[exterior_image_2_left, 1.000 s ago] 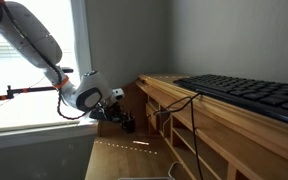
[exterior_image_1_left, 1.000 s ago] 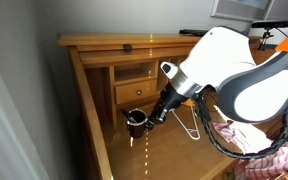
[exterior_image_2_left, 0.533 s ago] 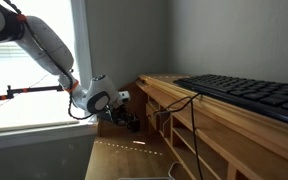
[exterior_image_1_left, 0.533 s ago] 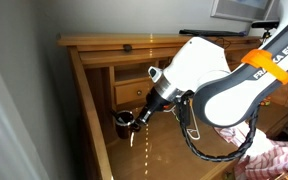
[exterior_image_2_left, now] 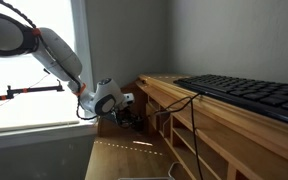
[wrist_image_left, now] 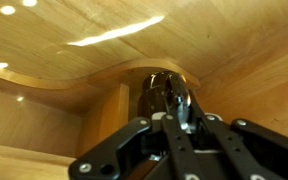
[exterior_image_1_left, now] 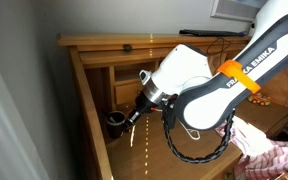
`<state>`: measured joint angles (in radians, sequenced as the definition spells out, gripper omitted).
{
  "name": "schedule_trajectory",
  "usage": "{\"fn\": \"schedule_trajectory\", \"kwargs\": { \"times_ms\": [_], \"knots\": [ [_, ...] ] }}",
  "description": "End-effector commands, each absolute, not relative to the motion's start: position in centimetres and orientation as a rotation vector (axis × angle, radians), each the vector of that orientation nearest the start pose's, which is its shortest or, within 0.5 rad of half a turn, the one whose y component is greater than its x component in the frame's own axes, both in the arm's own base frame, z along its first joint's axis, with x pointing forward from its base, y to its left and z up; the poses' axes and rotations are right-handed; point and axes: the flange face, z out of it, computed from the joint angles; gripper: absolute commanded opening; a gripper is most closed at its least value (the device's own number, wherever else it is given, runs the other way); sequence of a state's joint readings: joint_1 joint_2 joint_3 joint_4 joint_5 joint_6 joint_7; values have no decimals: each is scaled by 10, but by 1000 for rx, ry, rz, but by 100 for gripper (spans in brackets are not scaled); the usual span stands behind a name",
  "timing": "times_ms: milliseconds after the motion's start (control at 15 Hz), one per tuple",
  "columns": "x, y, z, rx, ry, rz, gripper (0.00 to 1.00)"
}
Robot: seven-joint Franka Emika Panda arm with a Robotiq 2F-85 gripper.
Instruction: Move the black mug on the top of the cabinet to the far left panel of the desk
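Note:
The mug is still hanging close above the desk panel, so I will next move my gripper down toward the upright side board, onto the desk panel beside it, and let go of the mug's handle.
The black mug [exterior_image_1_left: 116, 121] hangs in my gripper [exterior_image_1_left: 122, 120], close above the far left panel [exterior_image_1_left: 119, 155] of the desk [exterior_image_1_left: 84, 95] and close to its upright side board. The gripper is shut on the mug's handle. In the wrist view the glossy mug [wrist_image_left: 164, 88] fills the space ahead of the jaws [wrist_image_left: 180, 118], with the curved side board behind it. In an exterior view the mug [exterior_image_2_left: 125, 122] is a dark shape at the gripper [exterior_image_2_left: 127, 121], low before the cabinet [exterior_image_2_left: 169, 95]. The cabinet's flat top [exterior_image_1_left: 124, 42] is behind the arm.
The knobbed drawer [exterior_image_1_left: 127, 91] and open pigeonholes sit just behind the gripper. A black keyboard [exterior_image_2_left: 244, 95] lies on the cabinet top. A cable [exterior_image_2_left: 180, 108] hangs over the cabinet's front. Pink cloth [exterior_image_1_left: 274, 160] lies at the desk's far side. A window [exterior_image_2_left: 29, 60] is behind the arm.
The arm has carried the mug further toward the desk's side board and a little lower. The grip on the mug is unchanged.

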<state>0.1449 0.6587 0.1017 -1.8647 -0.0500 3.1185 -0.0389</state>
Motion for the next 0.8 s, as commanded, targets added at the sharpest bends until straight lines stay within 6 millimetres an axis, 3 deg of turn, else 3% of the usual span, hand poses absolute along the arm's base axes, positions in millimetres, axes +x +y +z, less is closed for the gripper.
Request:
{"fn": "schedule_trajectory", "kwargs": {
  "times_ms": [0,733],
  "knots": [
    [681,165,227,-2875,-330,-902,4],
    [696,176,211,-2876,-336,-851,4]
  ]
}}
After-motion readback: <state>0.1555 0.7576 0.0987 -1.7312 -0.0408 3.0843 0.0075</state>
